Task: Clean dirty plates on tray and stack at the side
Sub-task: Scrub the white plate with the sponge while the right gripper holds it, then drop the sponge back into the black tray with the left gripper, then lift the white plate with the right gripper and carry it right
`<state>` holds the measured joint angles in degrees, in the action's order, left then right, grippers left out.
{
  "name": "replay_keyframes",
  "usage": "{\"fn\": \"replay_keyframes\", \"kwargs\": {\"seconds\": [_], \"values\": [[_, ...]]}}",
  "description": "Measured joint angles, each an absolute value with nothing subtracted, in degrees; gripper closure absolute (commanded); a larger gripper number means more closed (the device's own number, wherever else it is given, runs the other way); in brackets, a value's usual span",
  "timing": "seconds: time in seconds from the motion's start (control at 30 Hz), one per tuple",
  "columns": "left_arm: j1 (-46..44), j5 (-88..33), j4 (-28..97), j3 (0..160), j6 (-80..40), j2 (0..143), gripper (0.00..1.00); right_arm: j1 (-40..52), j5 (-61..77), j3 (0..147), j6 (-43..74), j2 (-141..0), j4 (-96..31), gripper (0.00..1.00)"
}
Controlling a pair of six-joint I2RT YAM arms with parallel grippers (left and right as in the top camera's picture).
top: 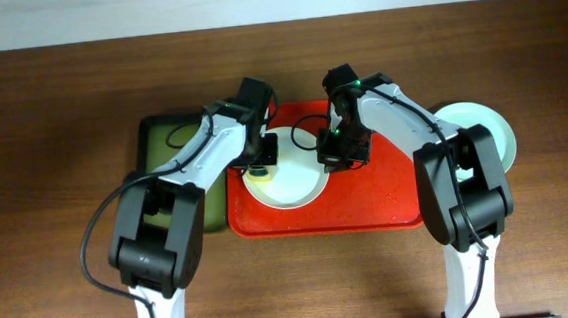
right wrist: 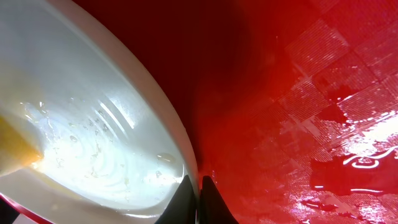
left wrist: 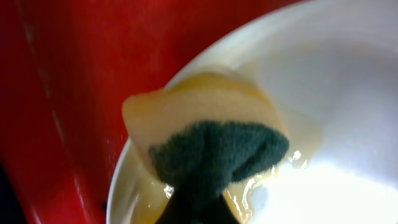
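Note:
My left gripper lifts off the plate next, then brings the sponge down onto the dark green tray's bottom beside the red tray (top: 387,197).
A white plate (top: 291,184) lies on the left part of the red tray (top: 387,197). My left gripper (top: 260,165) is shut on a yellow sponge with a dark green scouring side (left wrist: 211,134) and presses it onto the plate's left edge (left wrist: 348,93), where yellow smear shows. My right gripper (top: 332,156) is shut on the plate's right rim (right wrist: 180,149), fingers pinching it (right wrist: 198,196). A pale blue-green plate (top: 487,130) lies on the table right of the tray. A third plate is not in view.
A dark green tray (top: 162,137) with a black rim lies left of the red tray, partly under my left arm. The red tray's floor (right wrist: 323,124) is wet on the right side. Brown table surrounds both trays.

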<state>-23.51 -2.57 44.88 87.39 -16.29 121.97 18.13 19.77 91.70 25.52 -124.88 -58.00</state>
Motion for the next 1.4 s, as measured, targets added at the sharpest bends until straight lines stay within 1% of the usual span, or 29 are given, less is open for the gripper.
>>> {"fn": "replay_keyframes", "kwargs": {"seconds": [0.1,0.2,0.23,0.3,0.37,0.4,0.43,0.5,0.53,0.57,0.63,0.67,0.73,0.77,0.8,0.83,0.87,0.9,0.93,0.97,1.0,1.03,1.07,1.1,1.13,1.2,1.23,1.37,1.4], "values": [[-22.7,-7.3,40.8,83.4,-16.2,119.9,1.0,18.1,19.8,91.7,25.5,-124.9,-58.0,0.96],[-22.9,-23.0,40.0,82.5,-16.1,120.6,1.0,18.1,19.7,91.7,25.5,-124.9,-58.1,0.96],[-22.8,-27.1,41.6,83.1,-15.7,121.3,1.0,18.1,19.7,91.7,25.5,-124.9,-58.0,0.96],[-22.0,-29.1,47.6,86.2,-15.1,121.7,1.0,18.1,19.7,91.7,25.5,-124.9,-58.0,0.96],[-19.5,-25.9,53.9,93.0,-14.5,121.2,1.0,18.1,19.7,91.7,25.5,-124.9,-58.0,0.96],[-17.7,-23.2,57.1,96.7,-14.4,119.5,1.0,18.1,19.7,91.7,25.5,-124.9,-58.0,0.94],[-15.8,-20.2,59.8,100.1,-14.3,116.6,1.0,18.1,19.7,91.7,25.5,-124.9,-58.0,0.89],[-13.8,-14.5,66.1,103.1,-14.2,113.0,1.0,18.1,19.5,91.7,25.7,-124.9,-57.8,0.88],[-11.6,-9.2,71.3,103.5,-14.1,112.2,1.0,18.1,19.5,91.7,25.7,-124.9,-57.6,0.88],[-9.0,-2.9,73.5,103.0,-14.1,112.2,1.0,18.1,19.5,91.7,25.7,-124.9,-57.6,0.88],[-6.3,3.6,69.8,94.8,-14.1,112.2,1.0,18.1,19.4,91.7,25.7,-124.9,-57.6,0.87],[-6.0,4.4,66.4,91.8,-14.2,112.6,1.0,18.1,19.3,91.7,25.7,-124.9,-57.6,0.84],[-5.9,5.6,58.1,81.6,-14.1,112.8,1.0,18.1,19.3,91.6,25.7,-124.9,-57.6,0.84],[-5.9,5.9,55.0,78.5,-14.1,113.1,0.98,18.1,19.3,91.6,25.7,-124.9,-57.6,0.84],[-5.9,6.0,54.8,77.9,-14.1,113.1,0.85,18.1,19.3,91.6,25.7,-124.9,-57.6,0.78],[-5.9,6.1,54.6,77.8,-14.1,113.1,0.6,18.1,19.3,91.6,25.7,-124.9,-57.6,0.63],[-5.9,6.0,54.8,77.9,-13.6,113.1,0.54,18.1,19.3,91.6,25.7,-124.9,-57.6,0.57],[-5.9,6.1,56.5,78.5,-13.7,113.1,0.37,18.1,19.3,91.6,25.9,-124.9,-57.6,0.54],[-5.9,6.0,60.1,81.1,-13.7,113.1,0.25,18.1,19.3,91.6,25.8,-124.9,-57.6,0.53],[-5.8,6.0,64.2,86.5,-13.5,113.2,0.21,18.1,19.4,91.6,25.7,-124.9,-57.6,0.53],[-5.3,6.0,67.9,94.8,-13.3,113.3,0.19,18.1,19.4,91.6,25.7,-124.9,-58.0,0.53],[-5.0,5.9,71.1,97.5,-13.1,113.0,0.11,18.1,19.4,91.6,25.7,-124.9,-58.4,0.54],[-3.4,5.1,74.8,108.0,-13.5,113.2,0.01,18.1,19.4,91.6,25.7,-124.9,-58.8,0.54],[-1.2,3.1,76.9,115.9,-14.3,113.2,0.01,18.1,19.3,91.6,25.7,-124.9,-58.9,0.54],[2.0,0.7,78.2,122.9,-14.9,113.0,0.01,18.2,19.0,91.6,25.7,-124.9,-59.0,0.58],[8.6,-1.8,80.8,128.3,-15.2,112.6,0.01,19.4,16.4,91.6,25.8,-124.9,-58.9,0.92],[10.2,-2.4,82.6,128.3,-15.3,112.7,0.01,20.8,14.6,91.6,25.7,-124.8,-57.5,0.96],[11.5,-3.2,83.0,128.3,-15.3,112.7,0.01,22.1,12.7,91.5,25.7,-124.4,-56.7,0.96],[11.5,-3.2,83.0,128.3,-15.3,112.7,0.01,21.4,12.8,92.4,25.7,-124.4,-60.0,0.96]]}}
